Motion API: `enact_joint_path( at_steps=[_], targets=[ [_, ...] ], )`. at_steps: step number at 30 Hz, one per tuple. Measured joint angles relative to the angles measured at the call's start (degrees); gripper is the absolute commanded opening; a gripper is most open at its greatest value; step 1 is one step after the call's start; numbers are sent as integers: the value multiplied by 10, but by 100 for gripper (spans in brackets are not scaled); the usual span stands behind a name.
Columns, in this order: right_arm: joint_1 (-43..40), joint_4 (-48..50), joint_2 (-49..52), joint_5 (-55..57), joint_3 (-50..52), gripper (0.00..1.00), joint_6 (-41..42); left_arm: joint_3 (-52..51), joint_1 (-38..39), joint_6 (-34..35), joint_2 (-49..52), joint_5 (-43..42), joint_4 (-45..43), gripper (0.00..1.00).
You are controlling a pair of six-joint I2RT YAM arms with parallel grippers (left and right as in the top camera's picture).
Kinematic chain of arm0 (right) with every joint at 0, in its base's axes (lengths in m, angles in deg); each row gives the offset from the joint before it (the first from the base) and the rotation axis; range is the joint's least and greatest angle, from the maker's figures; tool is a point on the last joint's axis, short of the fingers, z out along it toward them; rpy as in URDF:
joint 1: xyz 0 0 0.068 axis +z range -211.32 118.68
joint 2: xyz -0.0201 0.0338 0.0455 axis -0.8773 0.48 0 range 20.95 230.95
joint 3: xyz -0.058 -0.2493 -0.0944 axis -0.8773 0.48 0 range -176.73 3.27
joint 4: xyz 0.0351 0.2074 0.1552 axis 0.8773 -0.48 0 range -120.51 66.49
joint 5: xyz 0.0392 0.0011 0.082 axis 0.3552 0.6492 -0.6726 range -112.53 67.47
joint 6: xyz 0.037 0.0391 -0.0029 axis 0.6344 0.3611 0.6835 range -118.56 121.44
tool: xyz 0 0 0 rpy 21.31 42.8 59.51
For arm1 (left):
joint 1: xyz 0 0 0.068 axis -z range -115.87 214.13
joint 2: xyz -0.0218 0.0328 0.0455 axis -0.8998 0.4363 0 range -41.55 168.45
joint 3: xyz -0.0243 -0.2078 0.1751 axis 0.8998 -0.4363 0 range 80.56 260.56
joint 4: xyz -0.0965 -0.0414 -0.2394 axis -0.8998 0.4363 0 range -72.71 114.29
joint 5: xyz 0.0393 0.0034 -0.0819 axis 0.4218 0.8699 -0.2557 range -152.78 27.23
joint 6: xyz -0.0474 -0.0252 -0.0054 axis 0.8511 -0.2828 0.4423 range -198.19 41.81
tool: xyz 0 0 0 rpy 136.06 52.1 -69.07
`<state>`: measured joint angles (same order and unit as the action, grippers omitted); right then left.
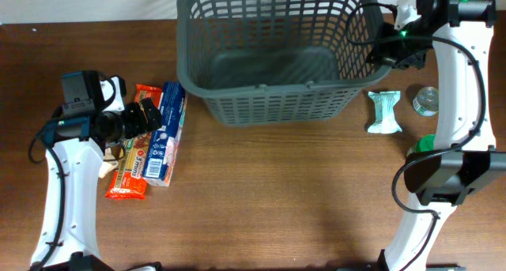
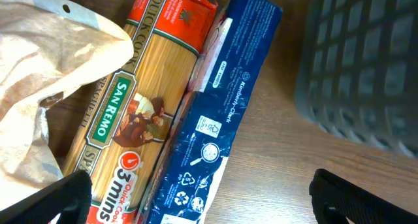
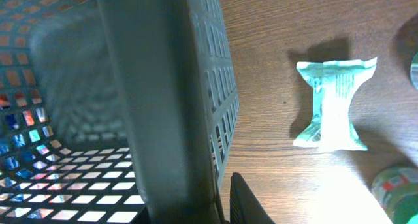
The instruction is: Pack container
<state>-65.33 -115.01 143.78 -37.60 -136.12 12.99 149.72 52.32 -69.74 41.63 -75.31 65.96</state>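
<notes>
I should next turn my left gripper to line up with the slanted blue packet, move it toward the basket and lower it onto the middle of the packet.
The container, a large dark grey slotted basket, stands empty at the back centre. It also shows in the left wrist view and the right wrist view. My right gripper is shut on its right rim, with one finger outside the wall and the other hidden behind the rim. My left gripper is open and empty, hovering over a blue packet and a red spaghetti pack. These lie side by side left of the basket, the blue packet nearer it than the spaghetti.
A brown paper bag lies left of the spaghetti. A green-and-white wrapped packet lies right of the basket, also in the right wrist view. A small can stands beyond it, with a green item by the right arm.
</notes>
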Motion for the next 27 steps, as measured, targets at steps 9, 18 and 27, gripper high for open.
enact_joint_path(
  at_steps=[9, 18, 27],
  targets=[
    [0, 2, 1, 23, 1, 49, 42, 0, 0, 0, 0, 0, 0, 99],
    [-4, 59, 3, 45, -73, 67, -28, 1, 0, 0, 0, 0, -33, 99],
    [-40, 60, -60, 38, -235, 84, -58, 1, 0, 0, 0, 2, -35, 99]
  ],
)
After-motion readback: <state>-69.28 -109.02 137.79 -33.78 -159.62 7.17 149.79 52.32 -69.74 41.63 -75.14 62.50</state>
